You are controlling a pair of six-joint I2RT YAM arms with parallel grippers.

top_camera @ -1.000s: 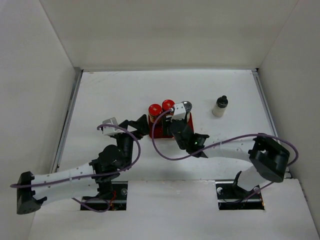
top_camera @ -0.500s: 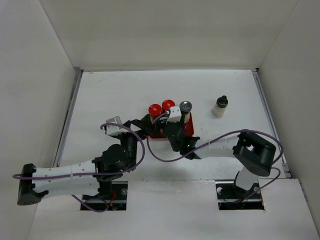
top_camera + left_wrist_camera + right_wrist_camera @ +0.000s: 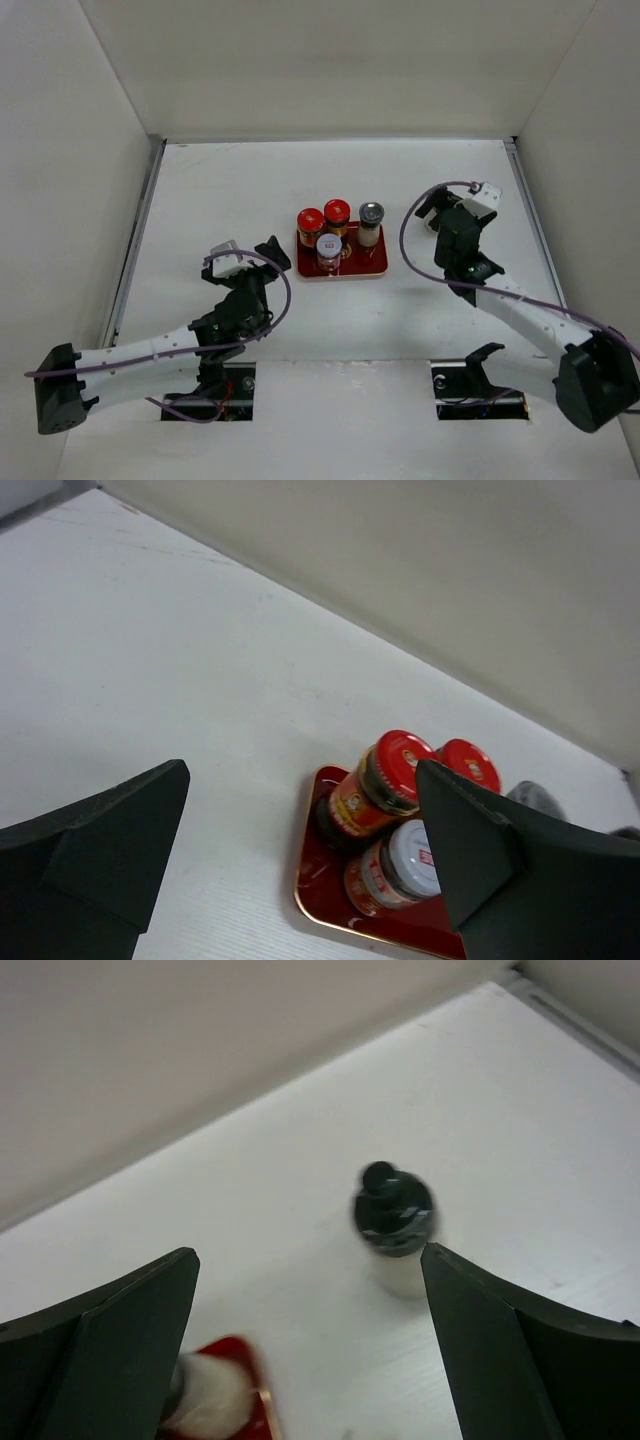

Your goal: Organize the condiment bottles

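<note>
I should move my right gripper down next and bring its open fingers around the bottle's black cap (image 3: 396, 1212) to close. The small black-capped bottle is standing outside the red tray.
A red tray (image 3: 374, 263) holds two red-capped bottles (image 3: 310, 220) (image 3: 337, 211), a white-capped bottle (image 3: 329, 248) and a grey-capped bottle (image 3: 371, 214), all upright. My left gripper (image 3: 272, 250) is open and empty, just left of the tray. In the left wrist view it (image 3: 300, 770) faces a red-capped bottle (image 3: 385, 780) and the white-capped bottle (image 3: 410, 860). My right gripper (image 3: 432, 210) is open and empty at the right. In the right wrist view it (image 3: 310, 1252) faces a small black-capped bottle with a pale body (image 3: 393, 1225), which stands on the table ahead of the fingers.
White walls enclose the table on three sides. A metal rail runs along the left edge (image 3: 135, 250) and another along the right edge (image 3: 530, 220). The tray's corner (image 3: 235, 1355) shows at the lower left of the right wrist view.
My right arm left the tray and swung right to the black-capped bottle, leaving the grey-capped bottle on the tray. My left gripper pulled back a little from the tray.
</note>
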